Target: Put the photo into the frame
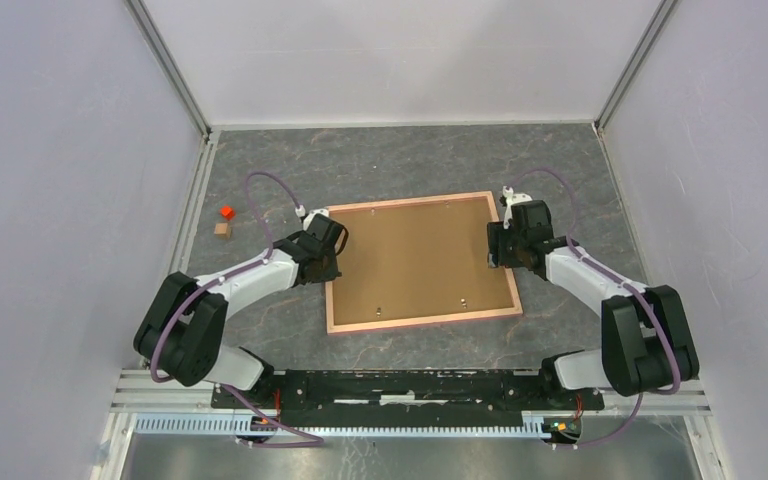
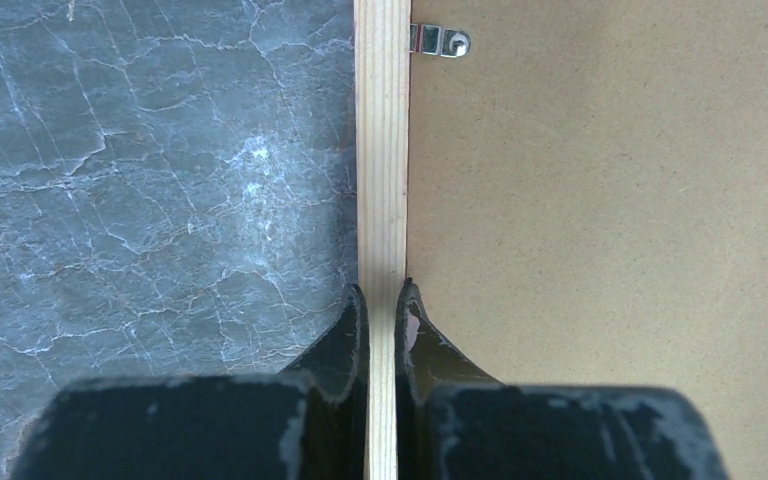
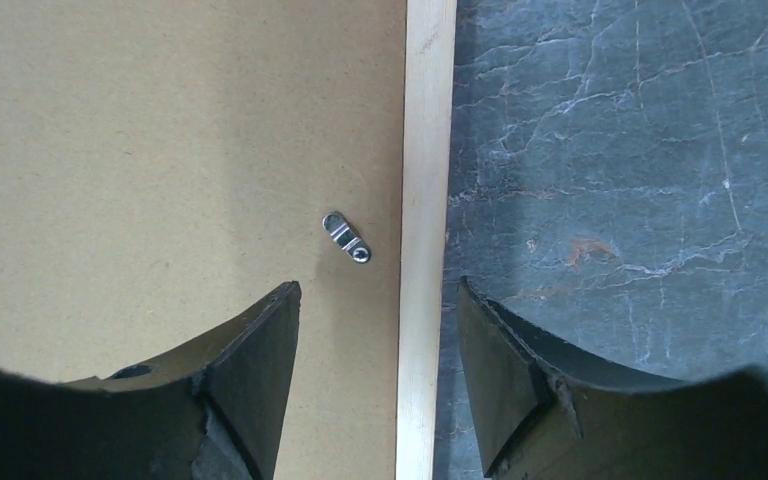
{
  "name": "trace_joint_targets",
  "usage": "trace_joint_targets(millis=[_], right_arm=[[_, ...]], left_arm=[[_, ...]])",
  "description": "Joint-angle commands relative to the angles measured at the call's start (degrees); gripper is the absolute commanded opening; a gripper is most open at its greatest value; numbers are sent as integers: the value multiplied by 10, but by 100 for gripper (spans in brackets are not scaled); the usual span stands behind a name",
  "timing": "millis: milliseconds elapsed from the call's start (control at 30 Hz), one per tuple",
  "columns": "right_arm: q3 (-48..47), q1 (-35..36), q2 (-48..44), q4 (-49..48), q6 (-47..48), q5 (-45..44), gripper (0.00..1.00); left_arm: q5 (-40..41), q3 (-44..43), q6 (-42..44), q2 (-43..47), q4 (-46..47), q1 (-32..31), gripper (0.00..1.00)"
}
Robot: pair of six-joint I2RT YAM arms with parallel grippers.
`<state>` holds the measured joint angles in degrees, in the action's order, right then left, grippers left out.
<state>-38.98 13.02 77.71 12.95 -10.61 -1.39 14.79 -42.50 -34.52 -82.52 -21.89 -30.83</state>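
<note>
My left gripper should next pull back toward the base and turn the frame [image 1: 422, 319] by its pale bar [image 1: 329, 291] before it lets go, because both fingers are already holding that bar.
The frame [image 1: 422, 319] lies face down on the table's middle, its pale wooden rails around a brown backing board [image 1: 415, 255]. The photo is hidden. My left gripper [image 1: 328, 262] is shut on the frame's left rail [image 2: 381, 180], one finger on each side of it. My right gripper [image 1: 498, 252] is open and straddles the right rail [image 3: 424, 200], one finger over the backing board, the other over the table. Small metal turn clips show on the board in the left wrist view [image 2: 442, 42] and in the right wrist view [image 3: 347, 238].
A small orange block [image 1: 226, 212] and a small tan block [image 1: 221, 229] lie on the grey marbled table at the left. White walls enclose the table on three sides.
</note>
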Motion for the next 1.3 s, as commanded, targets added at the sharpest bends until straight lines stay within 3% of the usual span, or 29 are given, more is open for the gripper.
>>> trace_joint_targets(millis=[0,533,700,1000,1033,1067,1133,1167,1267], right_arm=[[-4,1,16,-34,12,-17,63],[1,1,52,-69,12,-19,61],[3,0,62,-71,11,-29,51],[-4,0,81,-59,-16,-45,47],[-5,1,83,-54,-22,-50,45],[-6,1,85,-49,-30,-53,36],[-1,5,83,-42,-47,-58,6],[2,8,83,-38,-59,-64,0],[16,18,75,-36,-96,-59,0]], left_arm=[[-53,31,-28,-6,-20,-2,2],[-72,42,-27,3,0,-2,2],[-73,43,-28,4,1,-2,2],[-99,54,-45,8,19,-2,2],[-102,56,-47,8,20,-2,2],[-103,57,-49,8,21,-2,2],[-105,59,-51,8,23,-2,2],[-107,59,-52,8,25,-2,2],[-108,61,-55,9,26,-2,2]])
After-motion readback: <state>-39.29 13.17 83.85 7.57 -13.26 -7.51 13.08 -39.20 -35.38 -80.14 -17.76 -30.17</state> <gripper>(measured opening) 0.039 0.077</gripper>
